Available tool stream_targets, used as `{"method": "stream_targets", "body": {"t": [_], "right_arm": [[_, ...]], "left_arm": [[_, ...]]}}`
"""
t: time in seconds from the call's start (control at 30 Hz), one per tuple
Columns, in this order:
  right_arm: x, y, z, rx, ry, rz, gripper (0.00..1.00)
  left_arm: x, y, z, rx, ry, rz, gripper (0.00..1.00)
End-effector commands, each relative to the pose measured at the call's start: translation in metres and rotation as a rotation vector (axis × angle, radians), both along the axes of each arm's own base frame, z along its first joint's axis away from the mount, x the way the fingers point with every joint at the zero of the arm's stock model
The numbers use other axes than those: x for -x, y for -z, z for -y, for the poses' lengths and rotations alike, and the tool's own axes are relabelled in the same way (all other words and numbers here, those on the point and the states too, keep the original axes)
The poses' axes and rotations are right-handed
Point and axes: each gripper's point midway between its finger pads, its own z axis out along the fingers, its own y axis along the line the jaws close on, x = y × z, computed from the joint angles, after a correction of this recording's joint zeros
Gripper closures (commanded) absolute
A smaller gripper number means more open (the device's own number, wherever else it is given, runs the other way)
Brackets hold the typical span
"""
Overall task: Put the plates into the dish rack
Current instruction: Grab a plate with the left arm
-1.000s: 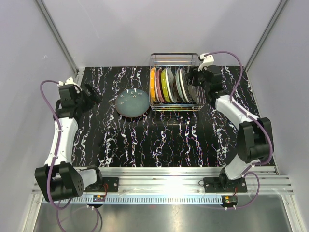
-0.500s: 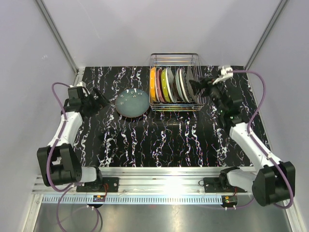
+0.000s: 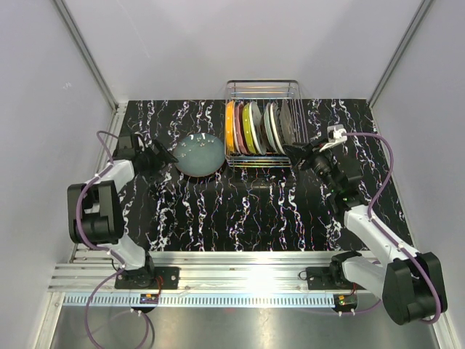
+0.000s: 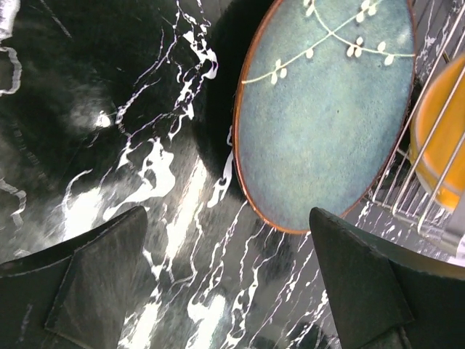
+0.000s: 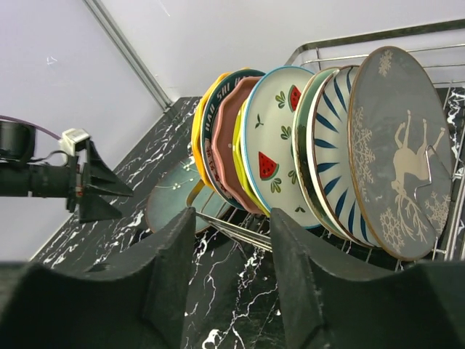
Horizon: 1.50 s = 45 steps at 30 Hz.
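Note:
I will lower my left gripper toward the right in the top view and close on the blue-green plate's brown rim [image 3: 179,167], as its open fingers span bare table.
Several plates [image 3: 256,128] stand on edge in the wire dish rack [image 3: 261,82]; the right wrist view shows orange, pink, watermelon-print [image 5: 280,145], blue-striped and grey deer [image 5: 399,160] ones. One blue-green plate [image 3: 198,154] with white blossoms and a brown rim [image 4: 327,109] lies on the table left of the rack. My left gripper [image 3: 161,157] is open just left of that plate, its fingers [image 4: 94,291] apart over bare table, short of the rim. My right gripper [image 3: 296,151] is open and holds nothing, near the rack's front right corner.
The black marbled table [image 3: 240,211] is walled by grey panels on three sides. The rack's lower wires [image 5: 240,233] cross just beyond my right fingertips. In the left wrist view the rack's side wires and the orange plate [image 4: 439,145] border the blue-green plate.
My right gripper has drawn back from the rack's right side toward the front and narrowed a little. My left arm has swung in toward the blue-green plate.

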Motion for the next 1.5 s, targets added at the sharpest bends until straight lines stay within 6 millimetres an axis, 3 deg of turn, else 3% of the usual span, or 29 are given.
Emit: {"method": "stream_targets", "body": {"t": [0.0,0.1,0.27,0.57,0.67,0.7,0.8,0.83,0.93,1.1,1.2,1.33,1.37,1.43,1.47], "right_arm": [[0.006,-0.031,-0.003,-0.054,-0.021,0.101,0.49],[0.009,-0.032,-0.006,-0.074,-0.04,0.103,0.53],[0.011,-0.027,-0.004,-0.081,-0.031,0.1,0.56],[0.012,-0.024,-0.003,-0.086,-0.027,0.093,0.59],[0.012,-0.023,-0.002,-0.076,-0.024,0.091,0.59],[0.012,-0.023,-0.002,-0.071,-0.023,0.092,0.59],[0.013,-0.025,-0.003,-0.057,-0.031,0.101,0.58],[0.014,-0.024,-0.004,-0.053,-0.035,0.096,0.57],[0.016,-0.028,-0.005,-0.043,-0.046,0.106,0.56],[0.02,-0.033,-0.012,-0.028,-0.083,0.128,0.55],[0.023,-0.034,-0.021,0.012,-0.1,0.153,0.47],[0.029,-0.034,-0.048,0.116,-0.129,0.198,0.42],[0.038,-0.033,-0.067,0.146,-0.175,0.212,0.42],[0.039,-0.028,-0.087,0.259,-0.194,0.241,0.41],[0.052,-0.026,-0.108,0.293,-0.251,0.262,0.41]], "left_arm": [[-0.022,-0.003,0.016,0.065,0.015,0.044,0.06],[-0.032,0.004,0.024,0.074,0.02,0.035,0.1],[-0.044,0.019,0.036,0.137,0.008,0.018,0.25],[-0.044,0.041,0.056,0.227,-0.015,-0.005,0.46],[-0.044,0.046,0.053,0.196,-0.021,-0.012,0.59],[-0.044,0.046,0.052,0.193,-0.022,-0.012,0.69],[-0.041,0.047,0.051,0.18,-0.022,-0.025,0.87],[-0.043,0.042,0.048,0.158,-0.022,-0.013,0.94],[-0.043,0.029,0.042,0.112,-0.028,0.003,1.0],[-0.043,-0.001,0.034,0.071,-0.048,0.041,1.0],[-0.047,-0.031,0.029,0.057,-0.047,0.085,1.0],[-0.044,-0.066,0.019,-0.003,-0.051,0.123,1.0],[-0.041,-0.071,0.019,-0.011,-0.048,0.127,1.0],[-0.04,-0.089,0.016,-0.043,-0.031,0.174,1.0],[-0.036,-0.09,0.014,-0.061,-0.029,0.166,1.0]]}}
